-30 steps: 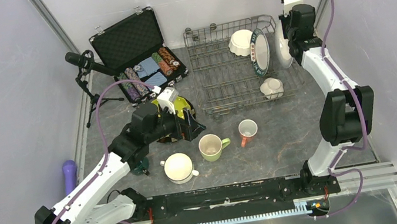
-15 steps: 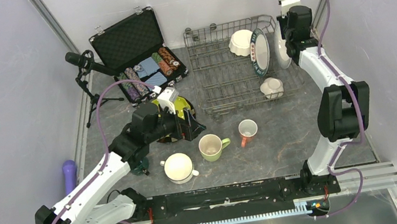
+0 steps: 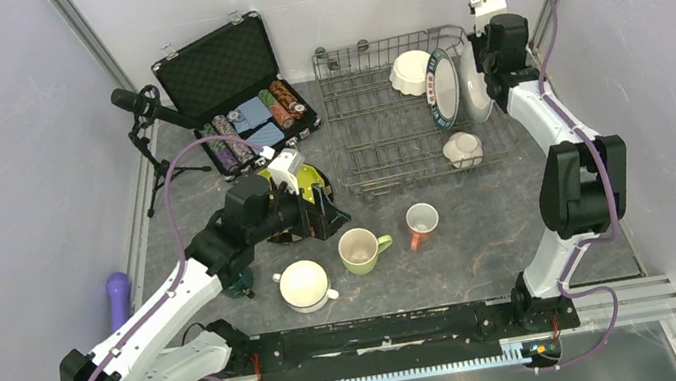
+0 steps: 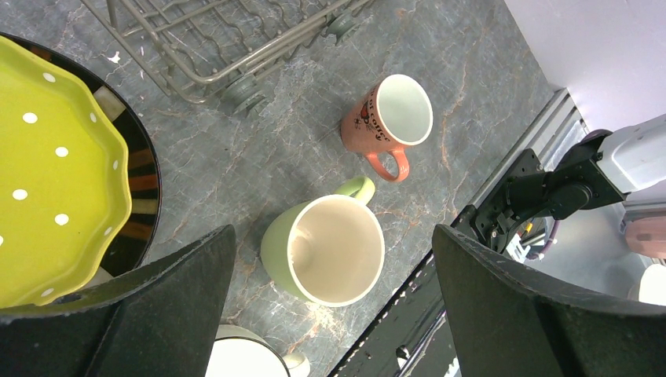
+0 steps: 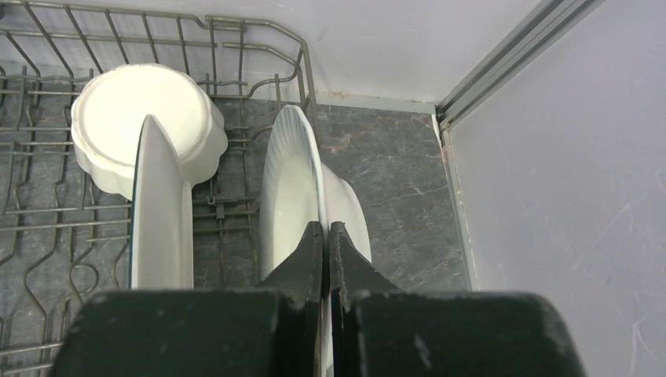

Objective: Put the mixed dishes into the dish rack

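My left gripper turns and comes down to the left in the top view, onto the lime-green plate's near rim (image 4: 30, 301) next, since that plate tops the dark plate.
My right gripper (image 5: 326, 228) is shut on the rim of a white plate (image 5: 290, 181), held upright on edge at the right rim of the grey wire dish rack (image 3: 386, 133). In the rack are a white bowl (image 3: 411, 71), an upright teal-rimmed plate (image 3: 443, 89) and a white mug (image 3: 462, 149). My left gripper (image 4: 331, 236) hangs open above the light-green mug (image 4: 334, 250), touching nothing. A salmon-pink mug (image 4: 389, 118) stands beyond it and a white two-handled bowl (image 3: 305, 284) stands nearer. A lime-green dotted plate (image 4: 55, 173) lies on a dark plate beside the rack.
An open black case (image 3: 232, 85) with poker chips sits at the back left. A microphone on a small tripod (image 3: 139, 104) stands left of it. A purple object (image 3: 116, 289) lies at the table's left edge. Walls close in at the back and right.
The right gripper has carried the white plate a little left, closer to the rack's right rim. The left arm has not moved.
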